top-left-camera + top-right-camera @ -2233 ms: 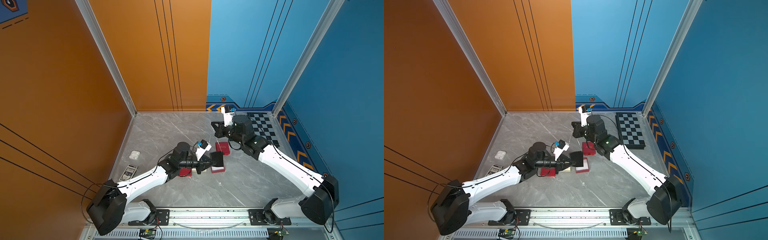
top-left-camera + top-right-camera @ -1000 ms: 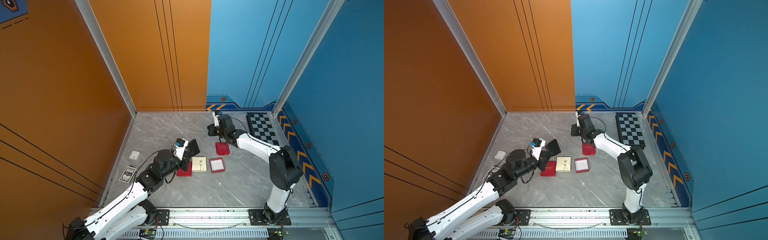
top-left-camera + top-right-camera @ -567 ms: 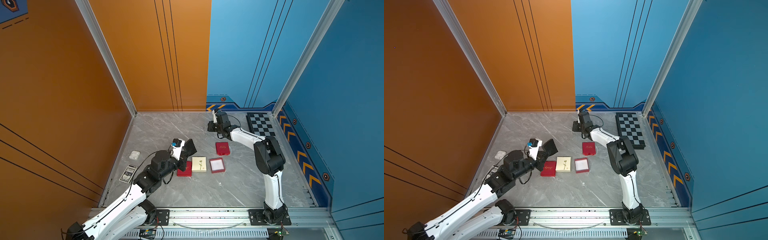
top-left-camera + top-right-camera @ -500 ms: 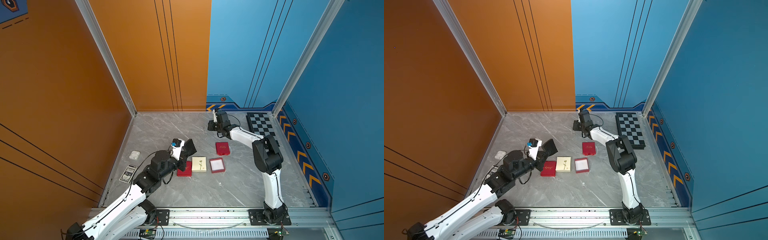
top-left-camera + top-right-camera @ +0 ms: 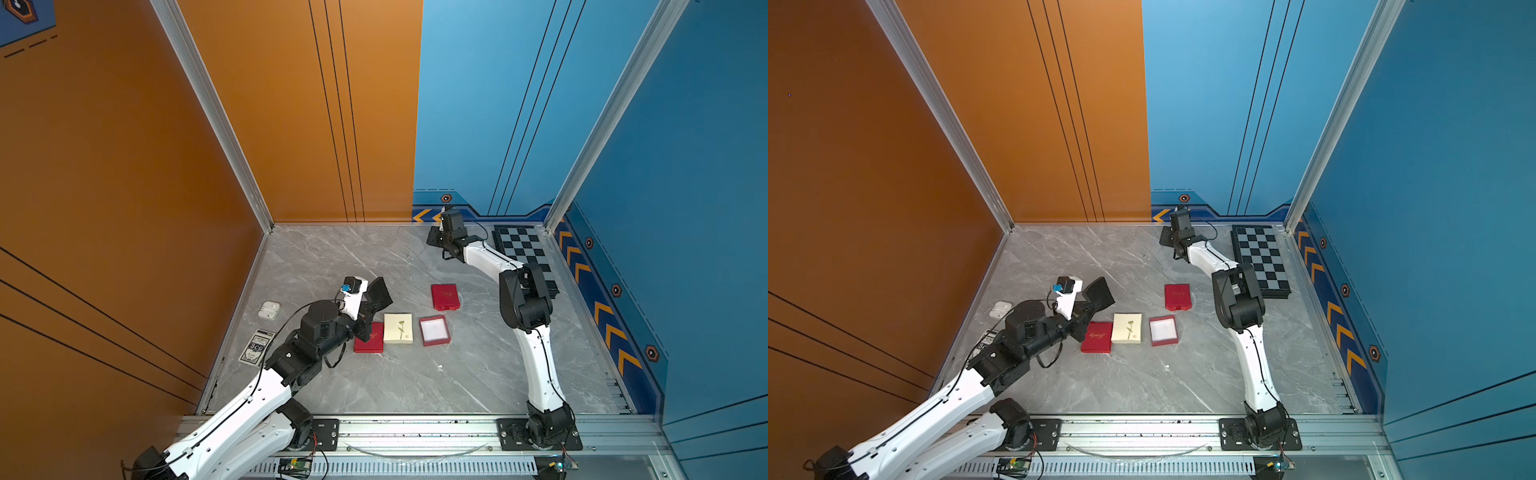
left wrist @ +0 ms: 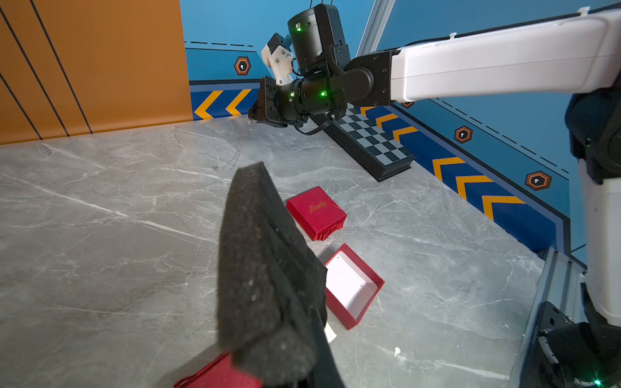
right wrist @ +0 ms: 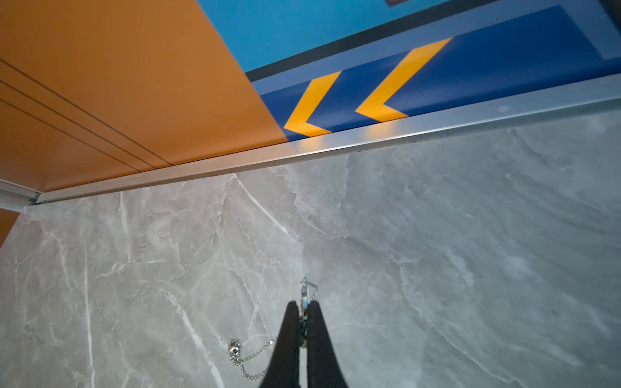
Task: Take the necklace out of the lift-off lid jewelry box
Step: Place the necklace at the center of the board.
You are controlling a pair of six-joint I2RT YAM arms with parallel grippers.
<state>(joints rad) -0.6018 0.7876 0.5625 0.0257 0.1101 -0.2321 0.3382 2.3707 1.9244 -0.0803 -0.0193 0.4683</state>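
Observation:
The chain's end is already on the bare grey floor. I should move my right gripper down and toward the chessboard and release the silver necklace there.
The open jewelry box is red with a bare white inside and lies on the grey floor. A red lid with gold lettering lies just behind it. My right gripper is near the back wall, shut on the silver necklace. Its chain hangs down to the floor. My left gripper is left of the box, shut on a black foam insert that it holds tilted in the air.
A cream square box and a second red box lie left of the open box. A chessboard lies at the back right. A white earbud case and a card deck sit by the left wall.
The right arm has pulled away from the box: it reached toward the back wall with the necklace. Only the right arm has clearly moved in the last half second.

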